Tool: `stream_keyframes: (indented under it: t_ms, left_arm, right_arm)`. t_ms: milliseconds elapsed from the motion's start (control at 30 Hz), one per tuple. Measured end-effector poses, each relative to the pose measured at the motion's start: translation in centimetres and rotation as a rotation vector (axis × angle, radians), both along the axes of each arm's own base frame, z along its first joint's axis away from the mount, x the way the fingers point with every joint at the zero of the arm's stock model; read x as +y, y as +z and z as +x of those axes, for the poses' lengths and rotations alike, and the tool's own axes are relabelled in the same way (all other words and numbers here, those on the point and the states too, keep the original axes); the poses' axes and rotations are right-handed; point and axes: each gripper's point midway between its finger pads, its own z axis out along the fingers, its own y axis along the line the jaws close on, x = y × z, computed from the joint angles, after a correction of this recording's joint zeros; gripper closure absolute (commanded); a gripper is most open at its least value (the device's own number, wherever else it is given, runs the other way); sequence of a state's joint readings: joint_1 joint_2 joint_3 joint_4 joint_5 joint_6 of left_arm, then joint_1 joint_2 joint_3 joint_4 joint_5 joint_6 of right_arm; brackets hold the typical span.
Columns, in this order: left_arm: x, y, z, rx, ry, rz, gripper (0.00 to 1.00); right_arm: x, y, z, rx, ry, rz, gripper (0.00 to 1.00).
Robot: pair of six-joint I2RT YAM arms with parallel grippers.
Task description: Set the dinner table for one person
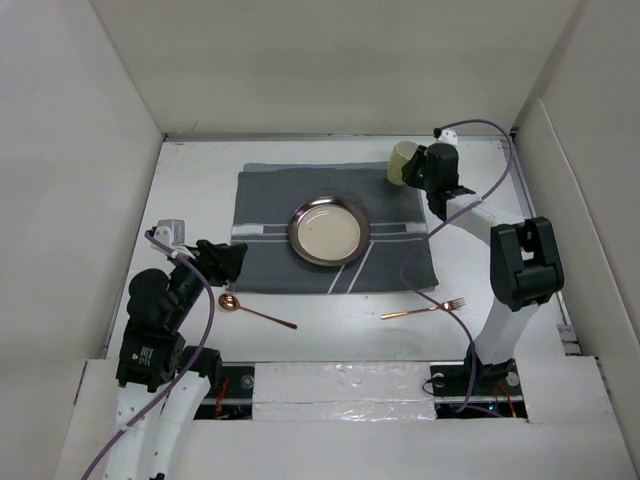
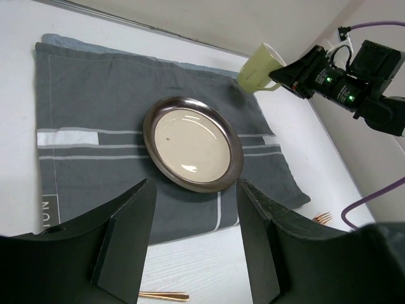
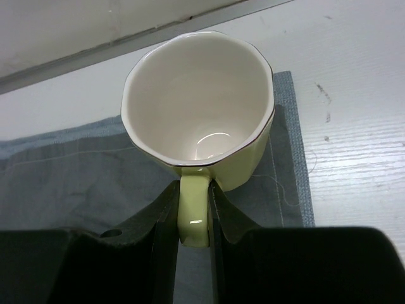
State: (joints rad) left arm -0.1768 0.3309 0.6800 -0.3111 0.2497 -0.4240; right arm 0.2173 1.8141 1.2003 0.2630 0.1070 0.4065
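My right gripper should lower the pale yellow-green mug onto the placemat's far corner and let go of the mug's handle, because that corner is below my gripper and clear of the plate.
The white dinner table carries a dark grey placemat with a brown-rimmed cream plate at its middle. My right gripper is shut on the handle of a pale yellow-green mug, held tilted over the placemat's far right corner; the mug is empty inside, and it shows in the left wrist view. My left gripper is open and empty at the placemat's near left edge. A copper spoon and a copper fork lie on the table in front of the placemat.
White upright panels wall in the table on the left, right and back. A small white-grey camera sits on the left arm's wrist. The right arm's purple cable loops over the placemat's near right corner.
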Motion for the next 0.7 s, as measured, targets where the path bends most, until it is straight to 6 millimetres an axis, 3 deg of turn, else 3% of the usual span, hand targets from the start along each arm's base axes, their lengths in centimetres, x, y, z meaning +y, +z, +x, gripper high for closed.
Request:
stream_keyframes:
  t_ms: [200,367,533,567,633,700]
  left_arm:
    - [-0.1,0.1,0.0,-0.004,-0.005,0.001,0.5]
    - [-0.1,0.2,0.0,-0.008,-0.005,0.0,0.5]
    - [-0.1,0.2,0.0,-0.008,-0.005,0.0,0.5]
    - [-0.1,0.2,0.0,-0.008,-0.005,0.0,0.5]
    - [-0.1,0.2,0.0,-0.008,-0.005,0.0,0.5]
    - [-0.1,0.2,0.0,-0.008,-0.005,0.0,0.5]
  right_arm:
    - [0.2,-1.1,-0.1,0.008,0.011,-0.006,1.0]
    - [0.0,-3.5,0.2,0.038,-0.015,-0.046,1.0]
    - [0.2,-3.7,0.6,0.024,-0.031,-0.082,1.0]
    - [0.3,-3.7,0.5,0.023,-0.034,-0.085,0.91]
    - [0.3,-3.7,0.5,0.023,-0.041,-0.087,0.82]
    - [0.1,-3.7,0.5,0.025,-0.051,-0.085,0.58]
